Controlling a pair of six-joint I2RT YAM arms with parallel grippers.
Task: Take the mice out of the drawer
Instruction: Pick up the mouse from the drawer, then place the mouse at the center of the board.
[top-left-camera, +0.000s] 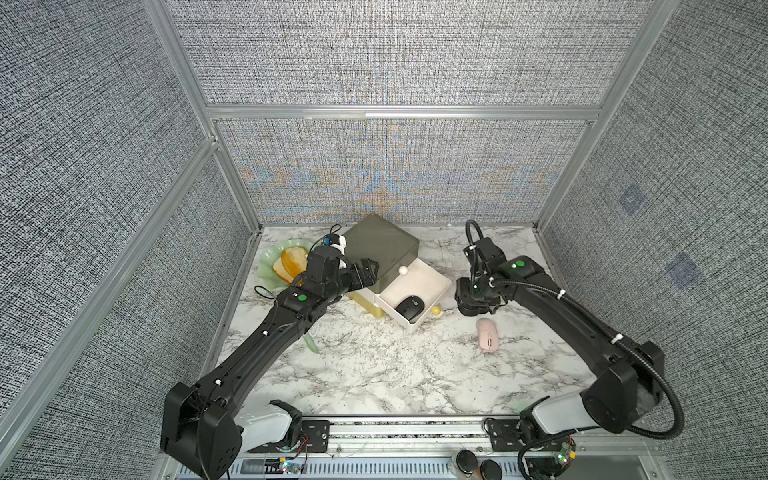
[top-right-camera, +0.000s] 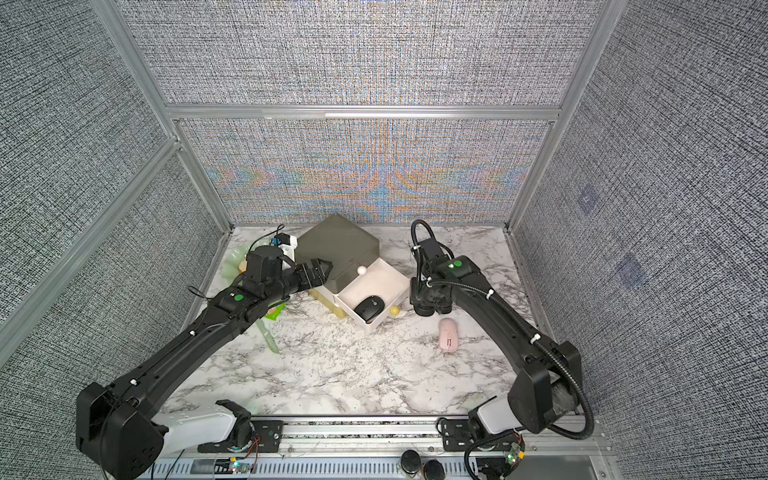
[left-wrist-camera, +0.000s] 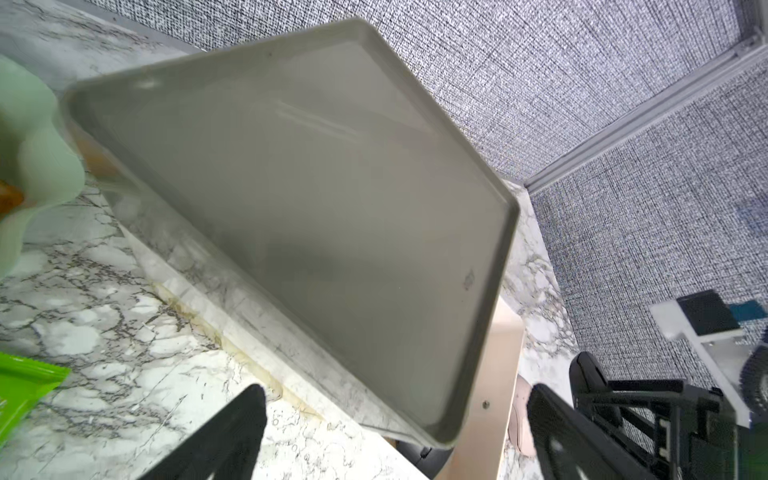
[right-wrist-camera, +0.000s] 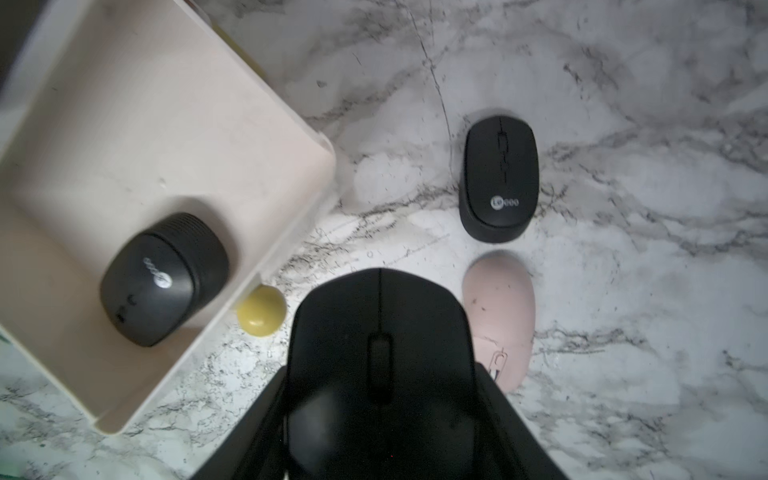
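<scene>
My right gripper draws back and down next, releasing the black mouse on the marble on the pink mouse's drawer side (top-left-camera: 457, 340), since that marble lies bare.
The cream drawer (top-left-camera: 432, 278) (top-right-camera: 390, 274) (right-wrist-camera: 166, 124) stands pulled out of the olive cabinet (top-left-camera: 380, 245) (left-wrist-camera: 311, 187). One black mouse (top-left-camera: 409, 308) (top-right-camera: 369, 308) (right-wrist-camera: 164, 278) lies in it. My right gripper (top-left-camera: 478, 307) (top-right-camera: 432, 307) (right-wrist-camera: 380, 374) hangs over the table just right of the drawer, shut on another black mouse (right-wrist-camera: 380, 316). Beneath it on the marble lie a third black mouse (right-wrist-camera: 500, 178) and the pink mouse (top-left-camera: 487, 334) (top-right-camera: 448, 334) (right-wrist-camera: 498, 307). My left gripper (top-left-camera: 368, 268) (top-right-camera: 322, 268) (left-wrist-camera: 395, 399) is open and holds nothing, close to the cabinet's left side.
A green plate (top-left-camera: 272, 259) with bread sits at the back left, and a green packet (top-right-camera: 276, 311) lies under my left arm. A yellow knob (top-left-camera: 435, 310) (right-wrist-camera: 262, 311) pokes out from the drawer's front. Grey walls close in three sides.
</scene>
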